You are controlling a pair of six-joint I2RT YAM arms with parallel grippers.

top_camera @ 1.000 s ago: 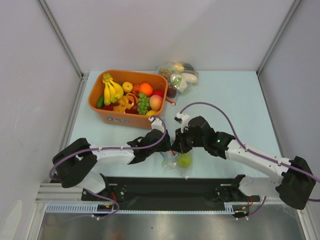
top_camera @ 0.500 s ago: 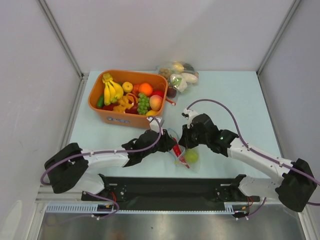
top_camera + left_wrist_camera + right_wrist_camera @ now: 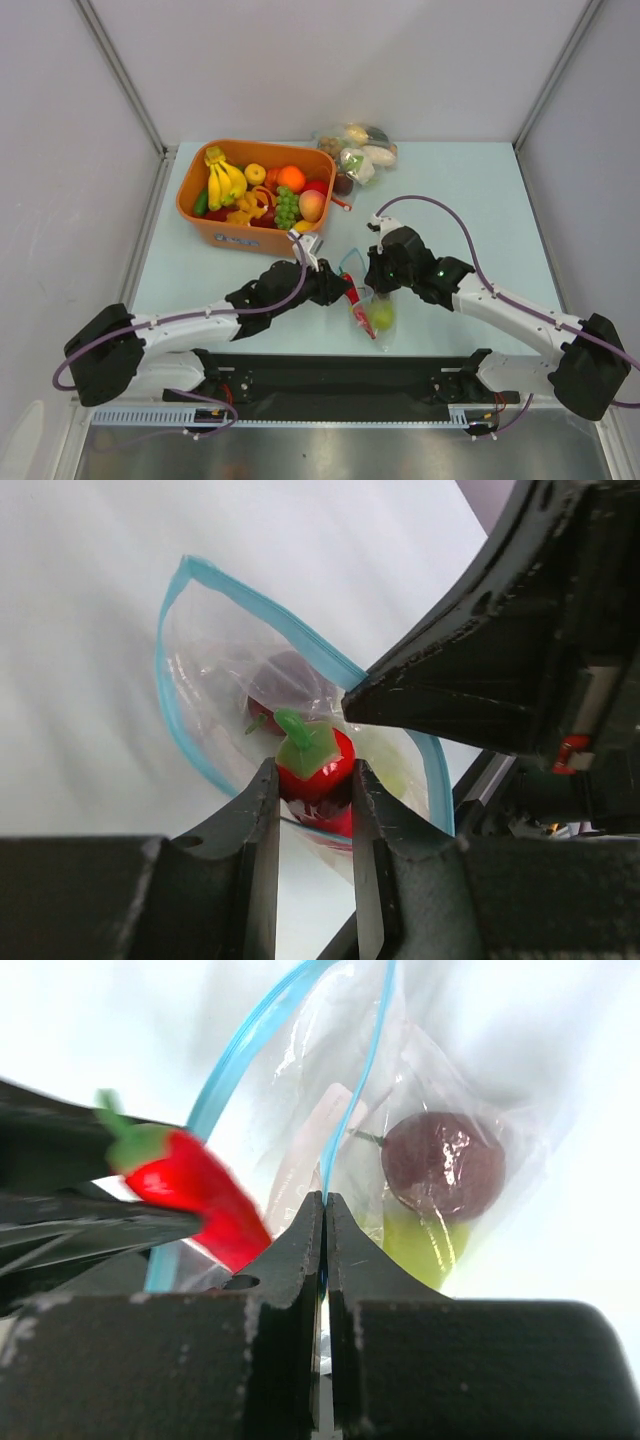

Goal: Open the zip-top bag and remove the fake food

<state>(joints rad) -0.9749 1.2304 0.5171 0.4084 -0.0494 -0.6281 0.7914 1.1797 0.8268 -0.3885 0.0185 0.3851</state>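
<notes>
My left gripper is holding the pepper point(image 3: 352, 292) and will next pull it up from the bag and outward over the orange tub's far corner point(image 3: 309, 169) to release it, because that tub already holds fruit.
The zip-top bag point(image 3: 382, 322) hangs near the table's front edge with its blue-edged mouth point(image 3: 205, 590) open. My right gripper point(image 3: 325, 1202) is shut on the blue zip strip point(image 3: 352, 1110) and holds one lip up. My left gripper point(image 3: 313, 782) is shut on the stem end of the red chili pepper point(image 3: 318, 765), at the bag's mouth. The pepper point(image 3: 352, 292) slants down into the bag. The dark purple fruit point(image 3: 443, 1165) and the light green pear point(image 3: 425, 1245) lie inside the plastic. The two grippers point(image 3: 345, 290) point(image 3: 376, 282) stand close together.
An orange tub point(image 3: 197, 212) of bananas, grapes and other fruit stands at the back left. A larger clear bag of vegetables point(image 3: 358, 150) lies behind it to the right. Grey walls close in both sides, and a black base plate point(image 3: 340, 372) runs along the near edge.
My right gripper has shifted slightly right, and my left gripper has risen. The bag's mouth has spread open and the red pepper's top has come up between my left fingers.
</notes>
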